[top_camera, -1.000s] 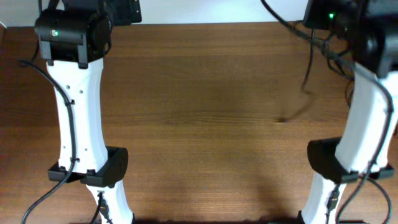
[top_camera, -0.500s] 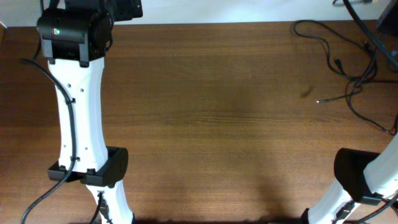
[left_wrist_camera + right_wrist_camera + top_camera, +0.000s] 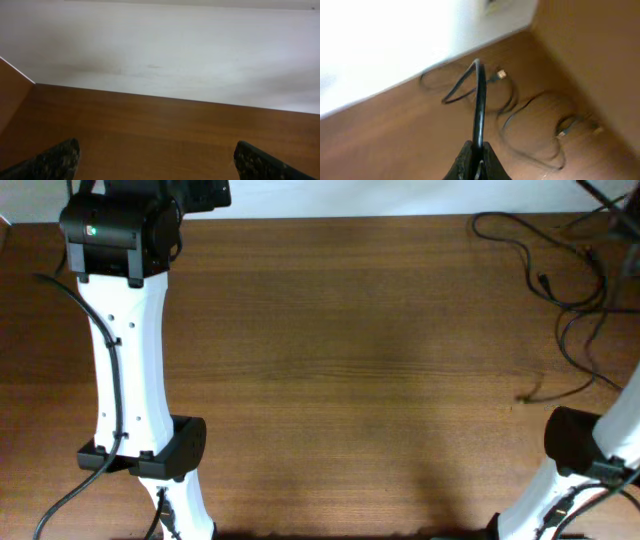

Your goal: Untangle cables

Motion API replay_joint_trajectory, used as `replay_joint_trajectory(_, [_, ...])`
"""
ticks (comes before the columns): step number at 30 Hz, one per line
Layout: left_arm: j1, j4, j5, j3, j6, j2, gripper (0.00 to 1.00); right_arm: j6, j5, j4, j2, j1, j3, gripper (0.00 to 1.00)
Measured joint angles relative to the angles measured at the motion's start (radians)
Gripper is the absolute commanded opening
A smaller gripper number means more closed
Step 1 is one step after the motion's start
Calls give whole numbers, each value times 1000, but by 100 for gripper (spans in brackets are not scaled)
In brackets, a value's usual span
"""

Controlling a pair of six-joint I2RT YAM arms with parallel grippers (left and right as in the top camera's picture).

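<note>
I should next move my right gripper back toward my base and down to the right part of the cable loops, and release the cable.
The cables (image 3: 545,260) are thin black cords lying in loose loops at the table's far right corner, with one strand trailing to a small plug end (image 3: 522,397). In the right wrist view my right gripper (image 3: 476,161) is shut on one black cable (image 3: 479,105), which rises straight from the jaws. Behind it more loops (image 3: 530,127) lie on the wood, with metallic plug ends (image 3: 501,74) showing. The overhead view does not show the right gripper itself. My left gripper (image 3: 157,162) is open over bare wood, nothing between its fingers (image 3: 56,160).
The left arm (image 3: 125,350) stretches along the table's left side to the far edge. The right arm's lower part (image 3: 585,450) stands at the near right. A white wall (image 3: 160,55) runs behind the table's far edge.
The right arm has swung off the far right corner toward the right edge, uncovering the cables. One strand's plug end has slid nearer. The left arm has stayed put.
</note>
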Motion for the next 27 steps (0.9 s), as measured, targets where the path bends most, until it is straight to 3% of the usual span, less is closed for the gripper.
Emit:
replay_joint_trajectory(3, [0, 2, 1, 0, 0, 0, 99, -29, 93, 75, -88, -64, 66, 4])
replay_joint_trajectory(6, [0, 10, 16, 0, 0, 0, 99, -31, 142, 79, -199, -223, 103, 4])
replay_joint_trajectory(14, [0, -24, 23, -3, 0, 64, 99, 26, 164, -19, -139, -539, 52, 4])
replay_joint_trajectory(21, [0, 5, 23, -5, 0, 67, 99, 11, 121, 161, -142, -549, 53, 4])
replay_joint_trajectory(24, [0, 10, 23, -5, 0, 67, 99, -3, 105, 148, -141, -549, 53, 4])
replay_joint_trajectory(27, [0, 9, 23, -5, 0, 67, 99, -6, 1, 22, -119, -549, 60, 4])
